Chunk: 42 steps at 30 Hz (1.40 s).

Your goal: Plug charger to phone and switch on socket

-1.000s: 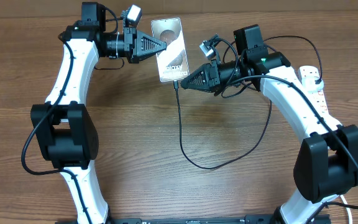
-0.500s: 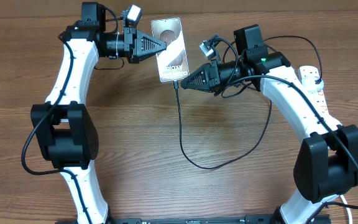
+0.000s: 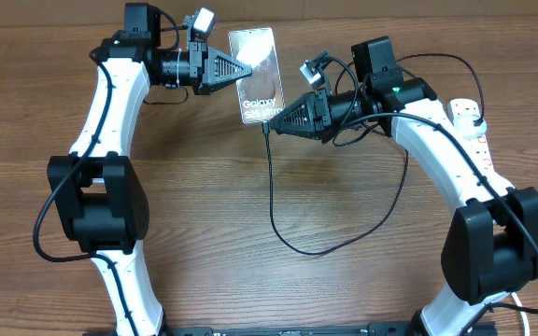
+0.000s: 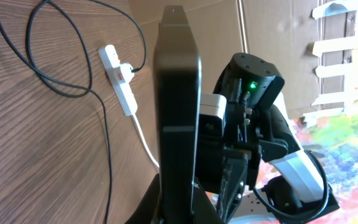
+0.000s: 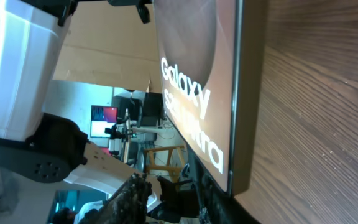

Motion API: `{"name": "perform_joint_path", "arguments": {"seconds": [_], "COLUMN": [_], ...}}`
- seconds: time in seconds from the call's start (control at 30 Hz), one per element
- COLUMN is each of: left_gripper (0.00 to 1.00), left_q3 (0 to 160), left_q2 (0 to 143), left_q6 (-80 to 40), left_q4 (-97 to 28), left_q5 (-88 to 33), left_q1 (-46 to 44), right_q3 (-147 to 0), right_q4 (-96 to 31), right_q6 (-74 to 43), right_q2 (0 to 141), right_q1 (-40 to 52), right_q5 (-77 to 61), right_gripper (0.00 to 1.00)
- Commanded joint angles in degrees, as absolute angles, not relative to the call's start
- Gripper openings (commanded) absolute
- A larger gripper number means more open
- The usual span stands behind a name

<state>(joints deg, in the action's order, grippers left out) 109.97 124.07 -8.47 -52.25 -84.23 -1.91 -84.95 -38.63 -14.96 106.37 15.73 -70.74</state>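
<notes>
My left gripper should next move down and pull back to lay the phone flat on the tabletop below, because the charger's connector already meets the phone (image 3: 259, 77) at its lower edge.
The phone (image 3: 259, 77) is held tilted above the table, its bronze-grey face and "Galaxy S25 Ultra" lettering showing. My left gripper (image 3: 241, 73) is shut on its left edge. In the left wrist view the phone (image 4: 178, 106) stands edge-on between my fingers (image 4: 180, 211). My right gripper (image 3: 270, 123) is at the phone's lower edge, opening at the charger's connector tip. The right wrist view shows the phone's face (image 5: 197, 74) just above my fingers (image 5: 191, 202). The charger's black cable (image 3: 272, 201) hangs down, loops over the table and runs back right. The white socket (image 3: 472, 126) lies far right, partly under my right arm.
In the left wrist view the socket (image 4: 119, 78) has a white plug in it and a white cord trailing away. The black cable (image 4: 73, 74) loops over the wooden table (image 3: 344, 289). Cardboard stands behind the table.
The phone has tipped in my left gripper, so its face now shows more fully and the whole lettering reads. Both arms have hardly moved.
</notes>
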Motion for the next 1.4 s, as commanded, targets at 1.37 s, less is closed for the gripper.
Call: {"name": "perform_joint_path", "arguments": {"seconds": [1.37], "left_gripper": [0.04], "left_q3": [87.2], "left_q2": [122.6], "left_q6": [-13.4], "left_q4": [-48.8], "left_q5": [-44.6], "left_q1": [-5.8], "right_q3": [-86.1], "right_q4": [-51.2], "right_q6": [-13.1], "right_q2": [106.4], "right_q1": [5.5], "right_q5": [-49.5], "right_gripper": [0.66]}}
